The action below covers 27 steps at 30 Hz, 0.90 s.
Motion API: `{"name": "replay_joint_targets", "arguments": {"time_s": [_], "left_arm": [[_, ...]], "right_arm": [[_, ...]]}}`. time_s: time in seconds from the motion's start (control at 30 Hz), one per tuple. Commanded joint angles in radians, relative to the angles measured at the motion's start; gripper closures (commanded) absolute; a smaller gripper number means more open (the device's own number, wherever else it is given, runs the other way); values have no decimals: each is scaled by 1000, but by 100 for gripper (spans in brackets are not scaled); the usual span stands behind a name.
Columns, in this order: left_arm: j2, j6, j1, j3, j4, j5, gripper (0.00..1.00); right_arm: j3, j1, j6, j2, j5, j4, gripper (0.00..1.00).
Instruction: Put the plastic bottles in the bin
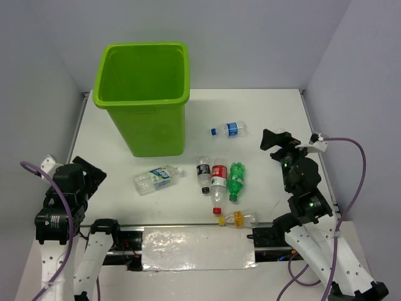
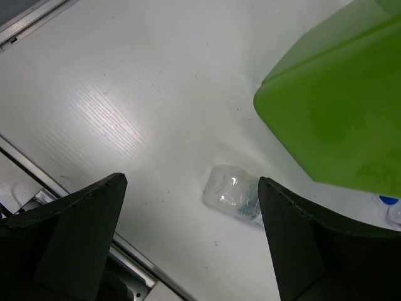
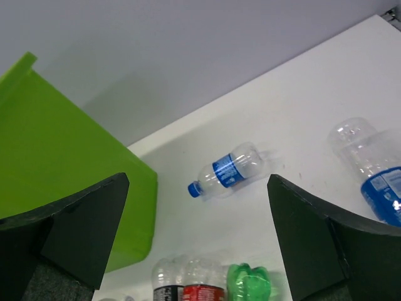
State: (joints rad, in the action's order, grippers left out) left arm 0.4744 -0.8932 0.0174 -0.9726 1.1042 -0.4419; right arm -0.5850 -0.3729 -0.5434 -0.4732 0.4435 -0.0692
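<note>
The robot's right gripper should tilt down and lower toward the right in the wrist view, onto the bottle's blue label (image 3: 384, 190), because that bottle lies clear of the others.
The lime-green bin (image 1: 143, 94) stands upright at the back left; it also shows in the left wrist view (image 2: 338, 113) and the right wrist view (image 3: 56, 169). Bottles lie on the table: a blue-label one (image 1: 229, 130) (image 3: 229, 170), a crushed clear one (image 1: 156, 180) (image 2: 232, 193), dark-label (image 1: 203, 174), red-label (image 1: 218, 180), green (image 1: 235, 180) and yellow-label (image 1: 239, 218). Another blue-label bottle (image 3: 373, 169) shows only in the right wrist view. My left gripper (image 1: 91, 170) (image 2: 191, 180) is open and empty, above and left of the crushed bottle. My right gripper (image 1: 274, 139) (image 3: 197, 179) is open and empty, right of the blue-label bottle.
Grey walls close in the table at the back and both sides. A metal rail (image 2: 75, 194) runs along the table's left edge. A shiny taped strip (image 1: 194, 246) lies at the near edge between the arm bases. Purple cables (image 1: 351, 188) hang beside the right arm.
</note>
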Motion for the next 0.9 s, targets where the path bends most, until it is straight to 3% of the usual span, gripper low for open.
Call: {"name": "replay_joint_targets", "arguments": {"time_s": [0.0, 0.07, 0.17, 0.3, 0.33, 0.4, 0.5, 0.53, 0.67, 0.87], "left_arm": [[-5, 72, 4, -8, 2, 66, 1], [-7, 80, 4, -8, 2, 74, 1], [-11, 60, 6, -9, -57, 143, 1], [-51, 54, 6, 41, -170, 160, 1], [-48, 50, 6, 41, -176, 151, 1], [-40, 45, 4, 44, -207, 132, 1], [-34, 39, 4, 64, -282, 137, 1], [-30, 37, 4, 66, -297, 141, 1], [10, 40, 6, 84, -362, 111, 1], [78, 60, 4, 113, -429, 105, 1]], "right_arm": [[-22, 0, 40, 2, 38, -61, 0], [-27, 0, 89, -7, 25, -81, 0], [-97, 2, 135, -83, 130, -168, 0], [-297, 34, 15, -365, 461, -583, 0], [-323, 55, 17, -407, 474, -621, 0], [-377, 160, 112, -508, 361, -632, 0], [-358, 312, 235, -594, 159, -494, 0], [-357, 336, 300, -614, 55, -479, 0], [-326, 404, 460, -717, -125, -359, 0], [-342, 450, 484, -912, -172, -281, 0]]}}
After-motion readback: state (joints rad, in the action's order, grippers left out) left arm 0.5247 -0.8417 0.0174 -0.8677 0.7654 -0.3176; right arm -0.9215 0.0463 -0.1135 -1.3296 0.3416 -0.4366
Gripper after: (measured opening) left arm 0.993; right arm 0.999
